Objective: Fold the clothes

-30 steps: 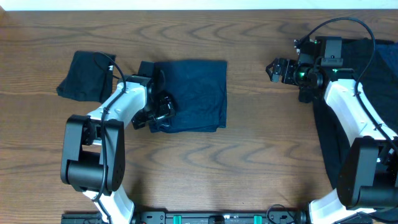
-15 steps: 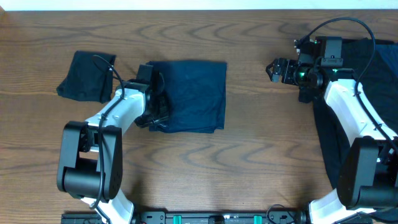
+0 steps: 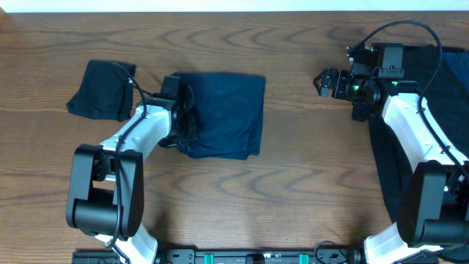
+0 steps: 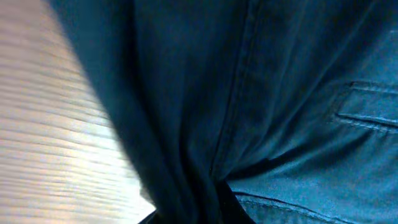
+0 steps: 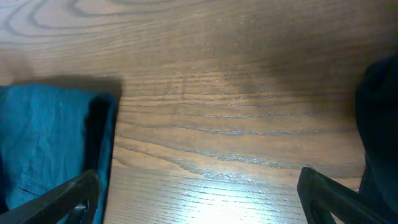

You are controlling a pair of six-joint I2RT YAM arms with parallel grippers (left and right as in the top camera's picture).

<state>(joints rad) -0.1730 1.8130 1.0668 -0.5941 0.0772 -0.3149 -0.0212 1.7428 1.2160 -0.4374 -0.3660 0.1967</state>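
Observation:
As the small black garment (image 3: 101, 89) lies folded, the left gripper rises next, carries the cloth to the left in the overhead view, lowers it on top and releases.
In the overhead view a folded navy blue garment (image 3: 223, 114) lies at the table's middle. My left gripper (image 3: 186, 123) is at its left edge, shut on a bunch of the navy cloth. The left wrist view is filled with this navy fabric (image 4: 280, 93), gathered into dark folds at the bottom centre; its fingers are hidden. A small black garment (image 3: 101, 89) lies folded at the far left. My right gripper (image 3: 325, 82) hovers open over bare wood, with its fingers (image 5: 65, 199) wide apart and nothing between them. The navy garment (image 5: 43, 137) shows at that view's left.
A large black cloth (image 3: 443, 88) is spread at the right edge under the right arm, and its edge (image 5: 380, 124) shows in the right wrist view. The wooden table (image 3: 293, 183) stretches between the garments and towards the front.
My left gripper has shifted a little up and left and closed on the navy garment's left edge. The garment has slid slightly leftward. The right arm has not moved.

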